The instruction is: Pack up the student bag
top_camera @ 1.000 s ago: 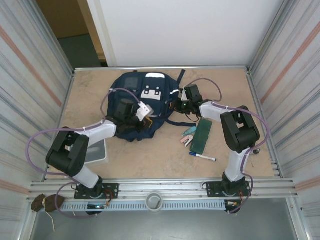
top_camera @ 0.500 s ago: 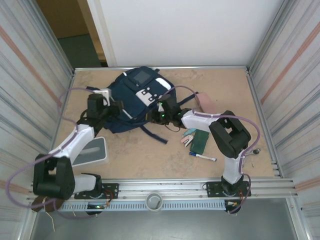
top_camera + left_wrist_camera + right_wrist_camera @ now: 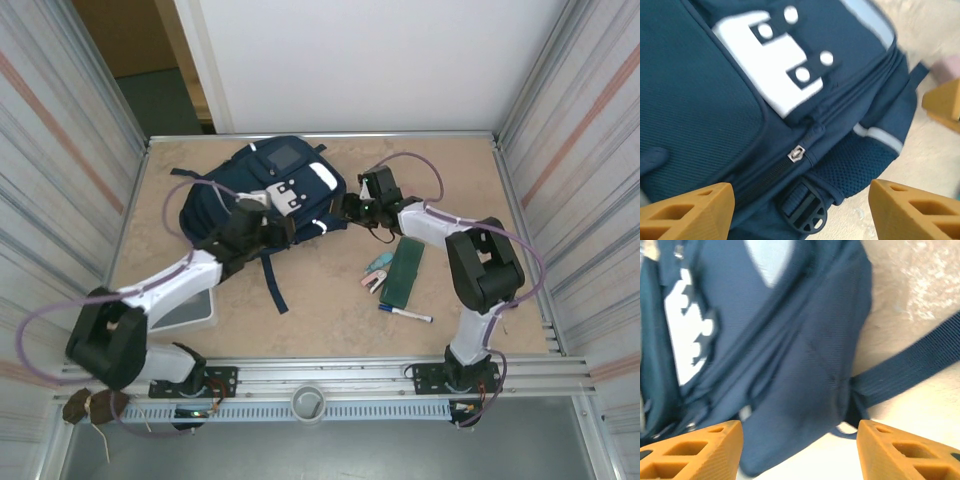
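I will move my left gripper down over the bag's zipper, past the metal slider and onto the dark pull tab [image 3: 815, 132], as its open fingers hover short of it.
The student bag [image 3: 270, 185], navy with white patches, lies flat at the back of the table, left of centre. My left gripper [image 3: 262, 222] hovers over its near edge, open. In the left wrist view the bag's zipper pull [image 3: 797, 152] and a black buckle [image 3: 802, 207] lie below the wide-apart fingers [image 3: 690, 210], and nothing is held in the gripper [image 3: 800, 215]. My right gripper [image 3: 350, 207] is at the bag's right side, open too. The right wrist view has the bag [image 3: 765, 340] and a strap [image 3: 910, 375] beyond that gripper [image 3: 800, 450].
A green book [image 3: 405, 270], a few small stationery pieces [image 3: 377, 272] and a marker [image 3: 405, 314] lie to the right of centre. A pale box [image 3: 190, 310] sits at the near left. A loose bag strap [image 3: 272, 282] trails toward the front. Metal walls enclose the table.
Both grippers have gone from shut to open. The bag has shifted and turned on the table. The left arm swung from the bag's left side to its near edge; the right gripper drew back right.
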